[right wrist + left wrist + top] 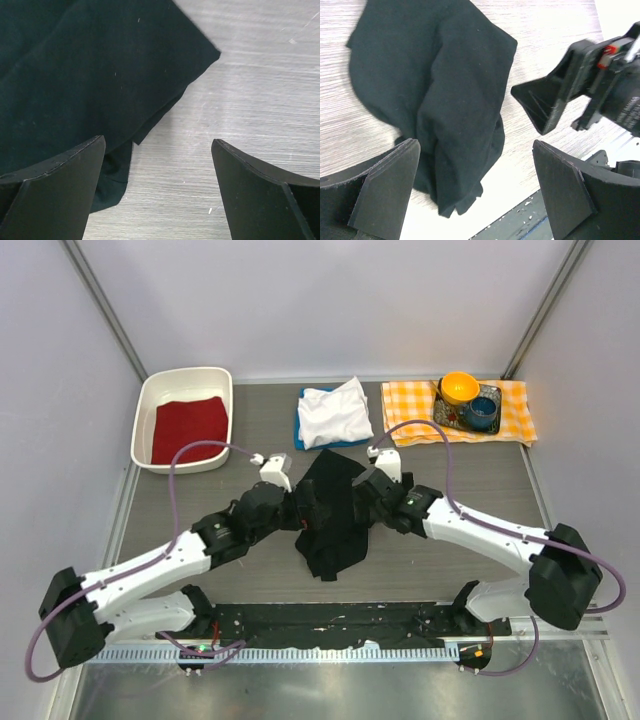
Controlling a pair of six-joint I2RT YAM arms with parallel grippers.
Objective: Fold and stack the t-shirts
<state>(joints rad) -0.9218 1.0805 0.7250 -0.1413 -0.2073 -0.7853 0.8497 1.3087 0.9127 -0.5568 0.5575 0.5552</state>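
Observation:
My right gripper will next move down, back and to the left in the top view, onto the black t-shirt's near end [326,569], which sticks out below and back of my gripper.
A black t-shirt [330,515] lies crumpled in a loose heap at mid-table, also seen in the left wrist view [435,75] and the right wrist view [75,65]. My left gripper [300,510] [475,145] hovers open at its left side, with nothing between the fingers. At the heap's right edge my right gripper [363,496] [157,141] is also open, over bare table and a hem corner. Further back a folded white t-shirt [335,412] rests on a blue t-shirt [302,436], of which only the edges show.
A white tub [150,410] holding a red cloth [190,428] stands at the back left. An orange-and-white checked cloth [510,410] at the back right carries a tray with an orange bowl [459,387] and a blue cup [483,410]. A black rail [330,620] runs along the near edge.

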